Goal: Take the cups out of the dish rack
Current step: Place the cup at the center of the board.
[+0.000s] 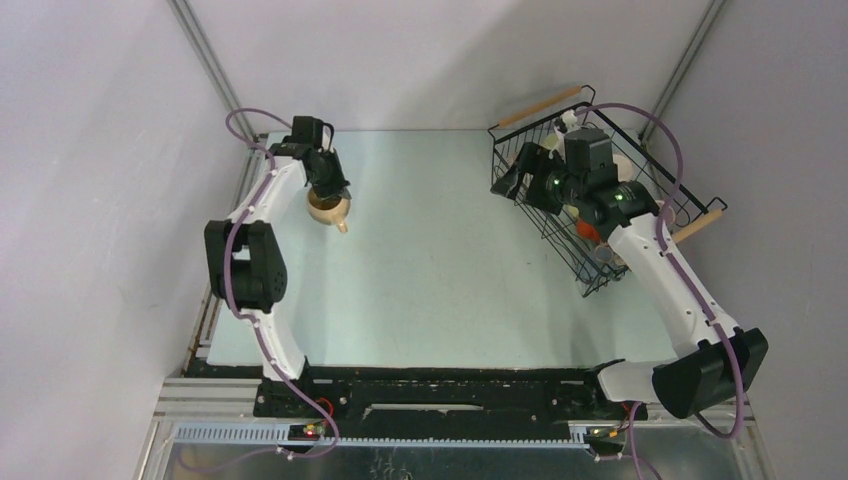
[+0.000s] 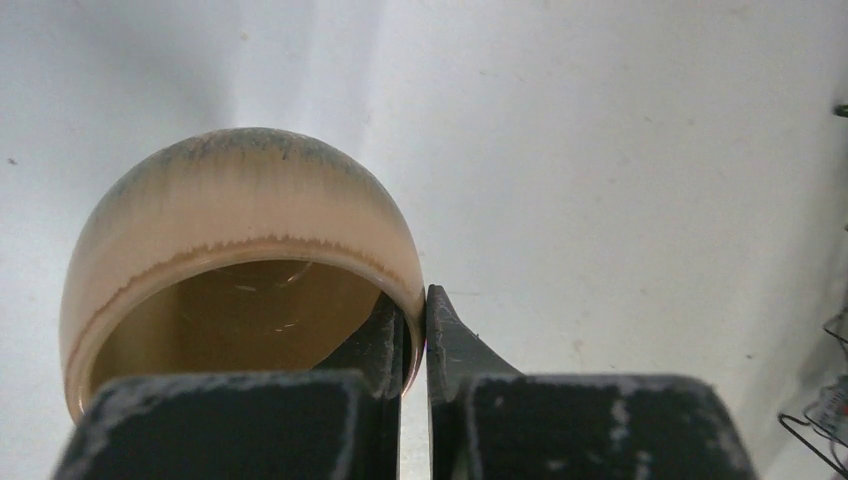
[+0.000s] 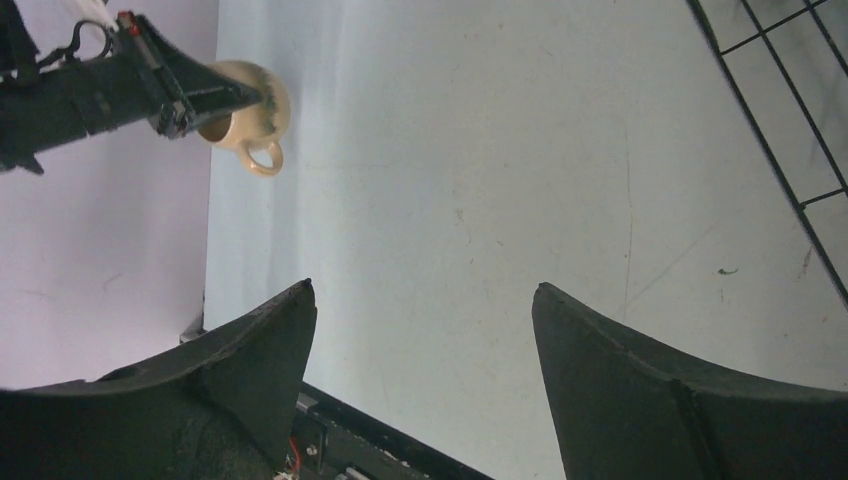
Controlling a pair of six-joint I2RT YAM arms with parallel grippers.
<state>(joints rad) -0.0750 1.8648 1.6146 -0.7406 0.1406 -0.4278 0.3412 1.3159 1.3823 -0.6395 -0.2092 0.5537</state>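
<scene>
The clear spot on the bare tabletop is below my left gripper, so the gripper should next go down until the tan cup (image 1: pixel 328 207) stands there and release the cup's rim.
A tan cup (image 1: pixel 328 207) with a handle is at the far left of the table. My left gripper (image 1: pixel 326 186) is shut on its rim; in the left wrist view one finger is inside the cup (image 2: pixel 240 210) and the other outside, with the gripper (image 2: pixel 420 310) pinching the wall. I cannot tell whether the cup rests on the table. The black wire dish rack (image 1: pixel 570 250) stands at the far right. My right gripper (image 1: pixel 522 183) is open and empty at the rack's left edge; in its wrist view (image 3: pixel 422 290) it hangs over bare table. My right arm hides most of the rack's cups.
The rack has two wooden handles, one at the back (image 1: pixel 545 103) and one at the right (image 1: pixel 697 226). A cream piece (image 1: pixel 530 155) and an orange-red bit (image 1: pixel 588 228) show inside it. The rack's wires (image 3: pixel 770 120) edge the right wrist view, which also shows the tan cup (image 3: pixel 250 110).
</scene>
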